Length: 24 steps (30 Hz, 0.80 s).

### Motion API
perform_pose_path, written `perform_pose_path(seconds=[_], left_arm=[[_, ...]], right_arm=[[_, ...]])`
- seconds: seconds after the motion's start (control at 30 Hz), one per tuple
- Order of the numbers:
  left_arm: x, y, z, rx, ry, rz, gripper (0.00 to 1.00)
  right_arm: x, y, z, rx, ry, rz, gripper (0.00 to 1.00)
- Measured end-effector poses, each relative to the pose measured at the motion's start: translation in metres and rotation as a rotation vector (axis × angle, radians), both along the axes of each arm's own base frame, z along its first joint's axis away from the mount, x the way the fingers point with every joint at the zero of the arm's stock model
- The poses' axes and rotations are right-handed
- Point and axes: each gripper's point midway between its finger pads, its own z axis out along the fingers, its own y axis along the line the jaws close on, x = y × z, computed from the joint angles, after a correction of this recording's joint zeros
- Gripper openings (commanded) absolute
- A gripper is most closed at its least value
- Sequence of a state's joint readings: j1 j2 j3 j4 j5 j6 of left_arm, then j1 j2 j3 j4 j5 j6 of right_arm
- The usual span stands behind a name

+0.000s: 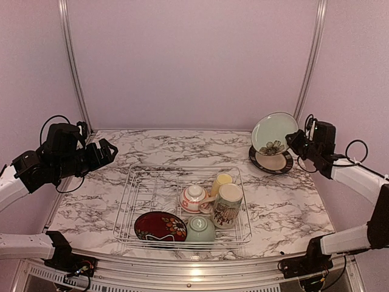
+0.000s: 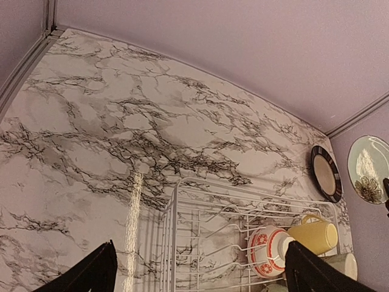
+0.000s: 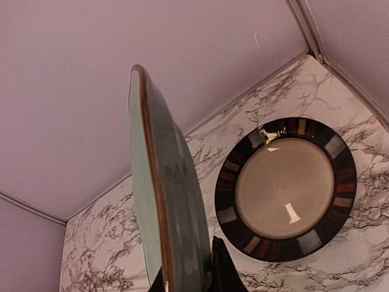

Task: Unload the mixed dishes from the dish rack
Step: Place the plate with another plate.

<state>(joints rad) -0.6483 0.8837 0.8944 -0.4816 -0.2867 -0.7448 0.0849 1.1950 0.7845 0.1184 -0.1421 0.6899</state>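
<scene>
I need to lower my right gripper next, tip the teal flowered plate flatter and release it onto the black-rimmed plate (image 1: 270, 161) (image 3: 285, 188), because that plate lies flat below the gripper.
The wire dish rack (image 1: 141, 201) (image 2: 176, 207) sits mid-table. In it are a dark red floral plate (image 1: 160, 226), a pale green bowl (image 1: 200, 229), a white-and-red bowl (image 1: 194, 198) (image 2: 267, 249), a yellow cup (image 1: 221, 181) (image 2: 316, 234) and a cream patterned mug (image 1: 228, 204). My right gripper (image 1: 296, 141) (image 3: 188, 283) is shut on the rim of a pale teal flowered plate (image 1: 274, 134) (image 3: 167, 194), holding it on edge over a black-rimmed plate (image 1: 270, 161) (image 3: 285, 188) that lies flat on the table. My left gripper (image 1: 106, 152) (image 2: 200, 277) hangs open left of the rack, with nothing in it.
The marble table (image 1: 152, 146) is bounded by lilac walls at the back and sides. Metal rails (image 1: 70, 61) run up the back corners. Both arm bases stand at the near edge, and cables loop off each wrist.
</scene>
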Motion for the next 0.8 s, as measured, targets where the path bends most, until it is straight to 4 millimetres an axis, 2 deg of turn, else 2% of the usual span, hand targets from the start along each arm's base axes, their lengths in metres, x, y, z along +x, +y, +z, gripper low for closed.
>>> perform_pose_path(seconds=[0.2,0.37,0.6,0.8], left_arm=[[-0.001,-0.002,0.0,-0.007,0.002,-0.013,0.99],[-0.001,-0.004,0.001,-0.01,-0.001,-0.018,0.99],[-0.001,-0.006,0.002,-0.015,-0.002,-0.032,0.99],[-0.003,-0.008,0.001,-0.033,-0.007,-0.043,0.99]], right_arm=[[0.004,-0.06,-0.028,0.11,0.098,-0.232,0.0],[0.004,-0.089,-0.061,0.158,0.2,-0.37,0.0],[0.005,-0.094,-0.108,0.172,0.347,-0.417,0.0],[0.015,-0.095,-0.131,0.189,0.407,-0.423,0.0]])
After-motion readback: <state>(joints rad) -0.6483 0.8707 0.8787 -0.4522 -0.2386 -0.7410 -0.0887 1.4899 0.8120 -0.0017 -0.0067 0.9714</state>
